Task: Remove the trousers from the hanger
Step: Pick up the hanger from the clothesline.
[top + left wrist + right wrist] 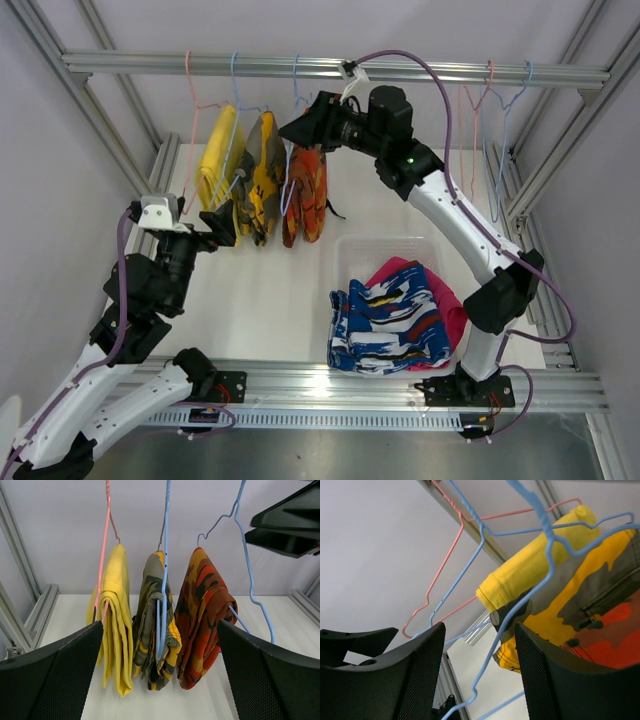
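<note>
My right gripper should next move gently to the left in the top view and close on the blue hanger wire [520, 610], which is already between its open fingers.
Three trousers hang on wire hangers from the rail: plain yellow [220, 155], olive-yellow camouflage [262, 180] and orange camouflage [305, 195]. The left wrist view shows them side by side: yellow [116, 615], olive-yellow [155, 630], orange [205, 615]. My left gripper [228, 222] is open and empty, just in front of and below them [160, 680]. My right gripper [290, 128] is open beside the orange pair's top; a blue hanger wire [520, 610] runs between its jaws [480, 675], untouched. The blue patterned [385, 325] and magenta-pink [445, 305] trousers lie in a heap.
A clear plastic bin [350, 245] sits on the table with the heap in it. Two empty hangers, one pink and one blue, hang at the rail's right end. Aluminium frame posts stand at both sides and a rail [400, 385] crosses the front.
</note>
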`<state>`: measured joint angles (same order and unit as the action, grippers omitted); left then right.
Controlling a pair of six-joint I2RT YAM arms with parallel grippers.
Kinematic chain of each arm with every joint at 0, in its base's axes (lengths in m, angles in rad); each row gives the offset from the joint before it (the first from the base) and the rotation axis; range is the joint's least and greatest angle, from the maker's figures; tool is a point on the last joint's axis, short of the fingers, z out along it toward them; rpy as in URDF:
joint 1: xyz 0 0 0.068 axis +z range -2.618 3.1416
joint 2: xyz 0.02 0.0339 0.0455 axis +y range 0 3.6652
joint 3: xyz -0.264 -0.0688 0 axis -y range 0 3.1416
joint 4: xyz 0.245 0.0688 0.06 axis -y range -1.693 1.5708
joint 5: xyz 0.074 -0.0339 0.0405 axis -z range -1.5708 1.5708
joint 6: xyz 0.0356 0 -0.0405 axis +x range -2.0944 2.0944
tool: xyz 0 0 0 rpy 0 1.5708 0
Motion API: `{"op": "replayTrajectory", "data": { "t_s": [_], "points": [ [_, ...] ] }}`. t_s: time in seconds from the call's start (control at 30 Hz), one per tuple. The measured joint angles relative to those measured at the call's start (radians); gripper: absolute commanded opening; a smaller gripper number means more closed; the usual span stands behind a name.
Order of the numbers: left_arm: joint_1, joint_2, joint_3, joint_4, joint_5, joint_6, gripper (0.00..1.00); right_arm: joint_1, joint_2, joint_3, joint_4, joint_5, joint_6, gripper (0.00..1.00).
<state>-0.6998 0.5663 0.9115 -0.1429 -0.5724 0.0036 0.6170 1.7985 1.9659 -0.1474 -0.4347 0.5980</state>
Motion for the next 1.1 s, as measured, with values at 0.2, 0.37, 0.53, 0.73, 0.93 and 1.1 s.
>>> {"op": "replayTrajectory", "data": {
  "t_s": [0.2, 0.37, 0.53, 0.73, 0.93, 1.1],
  "points": [
    [0.000, -0.005, 0.000, 0.000, 0.010, -0.016, 1.00, 0.053, 0.050, 0.021, 0.000, 0.005, 0.000, 0.62],
    [0.000, -0.007, 0.000, -0.001, 0.027, -0.032, 0.99, 0.074, 0.060, 0.023, 0.002, 0.014, 0.000, 0.50],
    [0.000, -0.008, 0.000, -0.001, 0.037, -0.048, 0.99, 0.076, 0.061, 0.018, 0.009, 0.035, 0.006, 0.28],
    [0.000, -0.009, 0.000, -0.001, 0.057, -0.060, 0.99, 0.079, 0.056, -0.055, 0.095, 0.065, 0.058, 0.00],
    [0.000, -0.011, 0.000, -0.001, 0.071, -0.075, 1.00, 0.064, 0.056, -0.105, 0.131, 0.122, 0.061, 0.00],
    [0.000, -0.011, -0.002, -0.001, 0.080, -0.079, 0.99, 0.074, 0.056, -0.098, 0.123, 0.141, 0.025, 0.00]
  ]
}}
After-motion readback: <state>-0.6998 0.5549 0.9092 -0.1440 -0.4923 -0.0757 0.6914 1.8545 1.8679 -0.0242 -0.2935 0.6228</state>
